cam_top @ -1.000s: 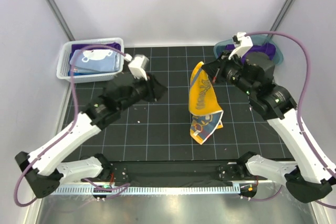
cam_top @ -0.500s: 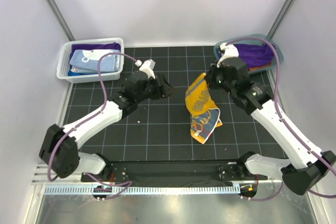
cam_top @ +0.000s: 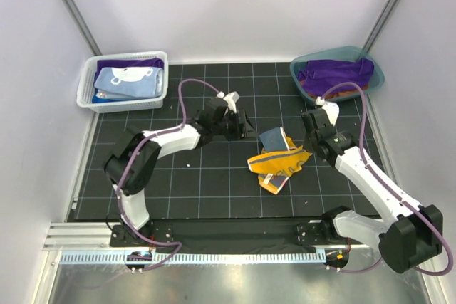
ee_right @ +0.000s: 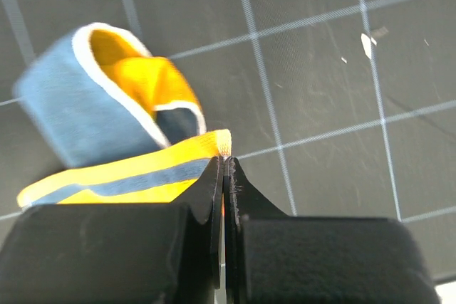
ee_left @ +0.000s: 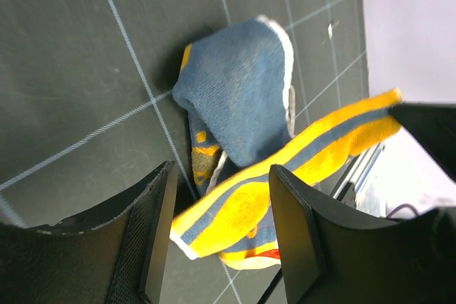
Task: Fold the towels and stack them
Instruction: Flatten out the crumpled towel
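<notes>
My left gripper moves down and back toward my base onto the towel's free striped corner (cam_top: 252, 165) (ee_left: 191, 234) next, because my right gripper holds this edge's other end.
A yellow-orange and navy towel (cam_top: 276, 161) lies crumpled on the black grid mat, with a navy fold standing up at its top. My right gripper (cam_top: 308, 149) is low at the towel's right corner and shut on its yellow edge (ee_right: 214, 144). My left gripper (cam_top: 244, 127) is open and empty just left of the towel. In the left wrist view the towel (ee_left: 242, 97) shows between and beyond the open fingers (ee_left: 153, 233). More towels lie in the bins: a light blue printed one (cam_top: 128, 82) and deep purple ones (cam_top: 335, 72).
A white mesh basket (cam_top: 85, 85) stands at the back left with folded towels in it. A teal tub (cam_top: 295, 75) stands at the back right with a purple towel. Bare mat (cam_top: 199, 176) lies in front of the towel. Grey walls close in the sides.
My right gripper has come down and brought the hanging towel onto the mat, where it has crumpled. My left arm has stretched right toward the towel.
</notes>
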Available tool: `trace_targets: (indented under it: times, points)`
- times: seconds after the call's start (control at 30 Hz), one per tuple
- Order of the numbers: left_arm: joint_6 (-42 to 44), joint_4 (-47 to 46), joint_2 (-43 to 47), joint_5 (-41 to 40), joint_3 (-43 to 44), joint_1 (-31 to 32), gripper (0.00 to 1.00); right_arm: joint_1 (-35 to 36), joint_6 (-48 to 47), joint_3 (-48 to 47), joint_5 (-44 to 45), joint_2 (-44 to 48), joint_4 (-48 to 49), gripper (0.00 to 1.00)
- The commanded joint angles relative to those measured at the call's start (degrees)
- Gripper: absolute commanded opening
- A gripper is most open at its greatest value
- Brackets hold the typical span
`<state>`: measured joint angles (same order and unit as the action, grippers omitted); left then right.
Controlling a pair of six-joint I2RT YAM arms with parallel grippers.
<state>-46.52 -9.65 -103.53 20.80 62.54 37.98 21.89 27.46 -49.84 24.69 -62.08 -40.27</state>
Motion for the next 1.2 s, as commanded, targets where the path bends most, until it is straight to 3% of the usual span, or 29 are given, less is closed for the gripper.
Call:
trace_targets:
  times: [0.0, 0.13, 0.4, 0.7, 0.97, 1.17]
  points:
    - [-0.06, -3.36, -2.55, 4.60, 2.93, 0.96, 0.57, -2.02, 3.47, 2.29, 4.32, -0.67, 1.86, 0.01]
    - [-0.32, -2.30, -3.53, 2.68, 1.10, 1.13, 0.56, -4.74, 4.18, 5.19, 2.74, -0.93, 3.97, 0.01]
    - [-3.92, -2.83, -0.36, -2.17, -7.43, 1.22, 0.63, -7.04, 3.65, 5.99, 0.63, -2.34, 6.26, 0.01]
    - [-10.77, -15.65, -3.08, 2.76, -10.86, 2.72, 0.63, -8.09, 3.39, 5.90, -0.96, -2.78, 7.49, 0.01]
    - [-14.47, -19.71, -4.93, 3.37, -11.48, 3.77, 0.59, -8.18, 3.03, 5.81, -1.48, -2.43, 7.75, 0.01]
    - [-15.44, -19.71, -5.46, 2.32, -12.45, 4.04, 0.51, -8.18, 2.86, 6.16, -1.92, -2.25, 8.10, 0.01]
